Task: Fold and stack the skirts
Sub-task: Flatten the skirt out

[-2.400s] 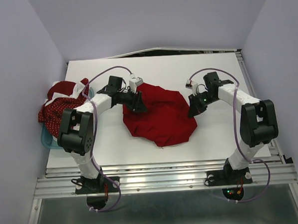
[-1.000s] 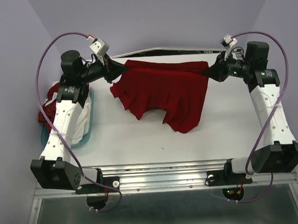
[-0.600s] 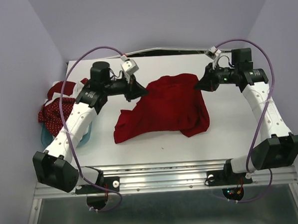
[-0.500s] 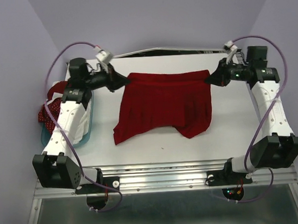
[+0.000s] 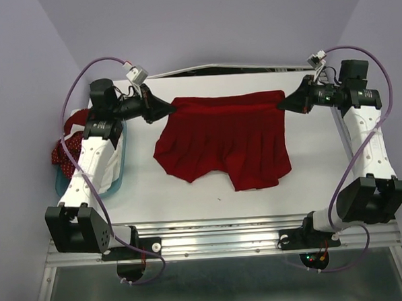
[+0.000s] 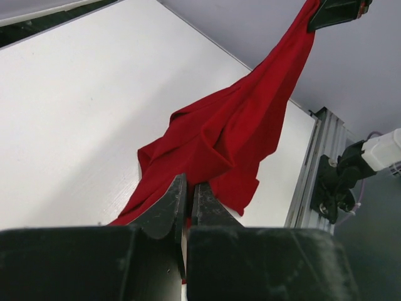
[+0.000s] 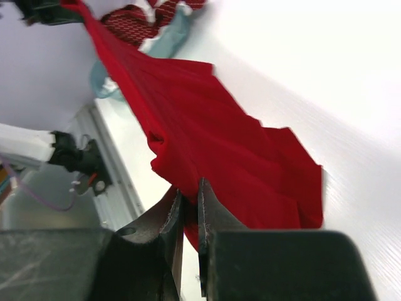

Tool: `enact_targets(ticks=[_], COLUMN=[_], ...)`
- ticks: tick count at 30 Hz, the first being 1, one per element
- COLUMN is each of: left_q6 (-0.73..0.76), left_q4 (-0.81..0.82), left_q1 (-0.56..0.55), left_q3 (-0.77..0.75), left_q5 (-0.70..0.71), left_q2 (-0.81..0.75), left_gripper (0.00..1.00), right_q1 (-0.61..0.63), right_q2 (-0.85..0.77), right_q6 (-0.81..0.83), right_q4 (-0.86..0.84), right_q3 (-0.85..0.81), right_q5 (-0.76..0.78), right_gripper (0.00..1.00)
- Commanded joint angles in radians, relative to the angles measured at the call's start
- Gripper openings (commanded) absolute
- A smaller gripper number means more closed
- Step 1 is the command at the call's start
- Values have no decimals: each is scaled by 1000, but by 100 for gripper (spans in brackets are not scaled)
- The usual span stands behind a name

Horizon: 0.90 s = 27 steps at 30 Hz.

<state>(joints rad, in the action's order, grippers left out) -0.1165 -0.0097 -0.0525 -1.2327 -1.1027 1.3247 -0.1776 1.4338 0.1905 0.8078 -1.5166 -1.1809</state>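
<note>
The red skirt's hem is crumpled and uneven. My left gripper will next go up to lift the hem clear, then let go of the waist corner of the skirt while still up high, so that the skirt drops onto the tabletop.
The plain red pleated skirt (image 5: 222, 136) hangs stretched between my two grippers above the back of the table, waistband taut, hem draping down to the table. My left gripper (image 5: 171, 108) is shut on its left waist corner; in the left wrist view the skirt (image 6: 232, 135) runs from my jaws up to the other gripper. My right gripper (image 5: 280, 104) is shut on the right waist corner; the skirt also shows in the right wrist view (image 7: 207, 144). A dark red white-dotted skirt (image 5: 69, 152) and white cloth (image 5: 106, 170) lie at the far left.
A shallow teal tub (image 5: 118, 169) sits at the table's left edge under the other skirts; it also shows in the right wrist view (image 7: 169, 37). The white table (image 5: 217, 200) ends at a metal rail (image 5: 219, 242) in front.
Both grippers picked the red skirt up off the table, raised it and pulled it apart. In the last half second it stayed about as wide and its hem shifted and swung.
</note>
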Motion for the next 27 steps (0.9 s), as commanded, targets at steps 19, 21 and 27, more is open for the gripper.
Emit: enact_targets(ticks=[19,21,27], left_q6=[158,211,239], left_q4=[-36,-38,-76], left_q1=[26,26,25], left_q3=[-396,-380,-216], left_q5=[362,360,250], left_q2=[-119,-177,-387], left_gripper=[0,0,0], right_q1=[-10,-10,-10], right_q2=[-81,-163,-375], right_q6=[-187,-206,-210], right_q4=[-257,-306,-314], right_q3=[-405,-380,-205], right_q5=[500,503,345], right_gripper=[1,1,1])
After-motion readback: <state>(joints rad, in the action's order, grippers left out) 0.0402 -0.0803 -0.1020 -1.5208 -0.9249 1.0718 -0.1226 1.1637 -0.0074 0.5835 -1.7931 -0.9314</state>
